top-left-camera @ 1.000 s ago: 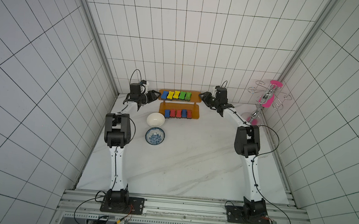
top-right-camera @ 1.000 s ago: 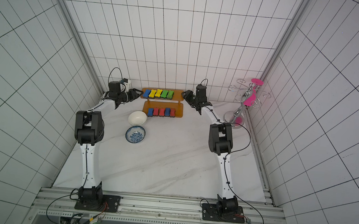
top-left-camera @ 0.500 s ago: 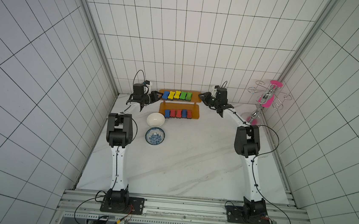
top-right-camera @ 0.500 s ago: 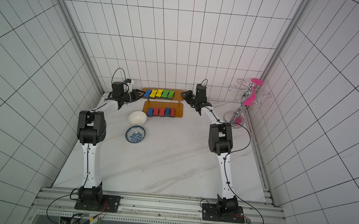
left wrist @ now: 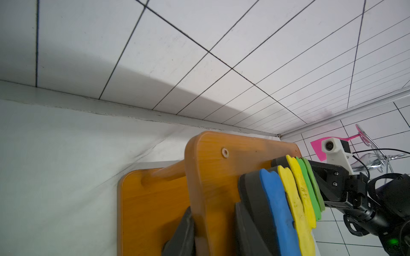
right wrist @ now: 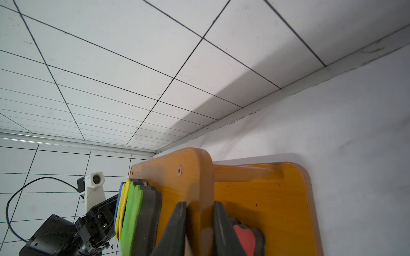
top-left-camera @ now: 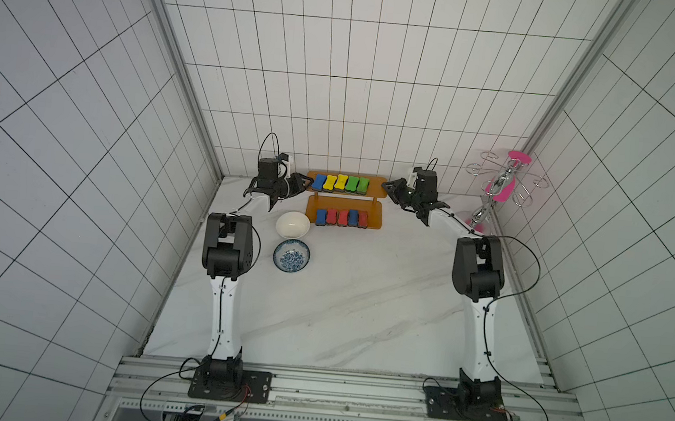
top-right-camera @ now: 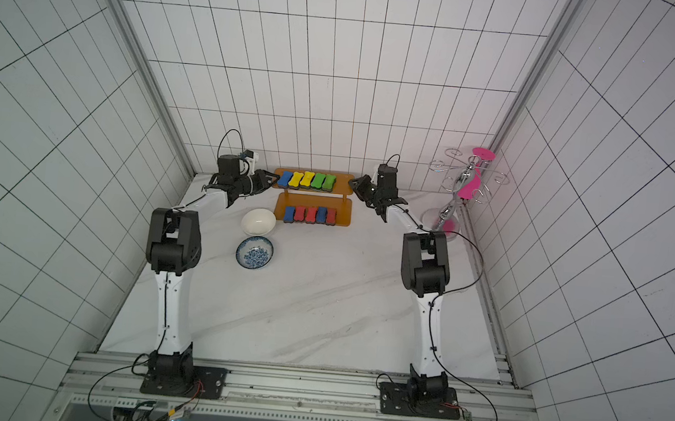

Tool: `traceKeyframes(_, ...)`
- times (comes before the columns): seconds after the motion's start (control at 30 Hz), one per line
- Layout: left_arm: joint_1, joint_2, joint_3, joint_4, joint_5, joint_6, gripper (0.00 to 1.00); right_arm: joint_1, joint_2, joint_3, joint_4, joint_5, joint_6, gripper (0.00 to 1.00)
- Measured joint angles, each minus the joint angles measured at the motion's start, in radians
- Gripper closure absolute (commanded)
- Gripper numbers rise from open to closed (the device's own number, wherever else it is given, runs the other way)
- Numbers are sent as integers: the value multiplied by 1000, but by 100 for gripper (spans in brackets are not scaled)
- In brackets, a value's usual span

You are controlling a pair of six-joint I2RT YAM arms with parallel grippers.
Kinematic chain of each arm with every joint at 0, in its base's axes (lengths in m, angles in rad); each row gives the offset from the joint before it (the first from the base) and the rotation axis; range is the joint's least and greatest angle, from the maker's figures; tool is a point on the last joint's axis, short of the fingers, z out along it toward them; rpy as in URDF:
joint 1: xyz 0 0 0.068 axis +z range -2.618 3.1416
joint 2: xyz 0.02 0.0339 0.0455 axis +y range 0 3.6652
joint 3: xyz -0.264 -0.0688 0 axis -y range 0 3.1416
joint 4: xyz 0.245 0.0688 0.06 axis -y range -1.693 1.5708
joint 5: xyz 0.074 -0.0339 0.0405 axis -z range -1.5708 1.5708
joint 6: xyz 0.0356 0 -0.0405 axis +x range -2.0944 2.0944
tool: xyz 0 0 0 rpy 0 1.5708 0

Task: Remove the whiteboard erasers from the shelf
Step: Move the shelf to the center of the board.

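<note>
I will next pull the shelf back from the tiled wall with my left gripper, toward the open tabletop in front of it, and let go of the shelf's board, because the wall is close behind.
The orange-brown shelf stands against the back wall. Its upper board carries a row of whiteboard erasers: one blue, two yellow and two green. On the lower board sit two blue and three red erasers. My left gripper is at the left end of the upper board, shut on its edge, one finger under the board and one on top beside the blue eraser. My right gripper is shut on the right end in the same way.
A white bowl and a blue patterned bowl sit on the table in front of the shelf's left side. A chrome-and-pink cup rack stands in the back right corner. The tiled back wall is right behind the shelf.
My left gripper has swung in to the shelf's left end and closed on the upper board. The right gripper's jaws have narrowed onto the right end. The erasers have moved a little to the right with the shelf.
</note>
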Motion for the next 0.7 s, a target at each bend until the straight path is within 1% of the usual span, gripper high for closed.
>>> traceKeyframes(0.13,-34,-34,-34,-28,-26,0,87,-21,-60,-80,-2,12,-26,86)
traceKeyframes(0.3,-77,-114,-127,-44,-69,0,87,-39,-164,-219,-1,39,-65,84)
traceKeyframes(0.7,-134,-280,-332,-63,-122,6,86,-39,-395,-518,12,116,-130,84)
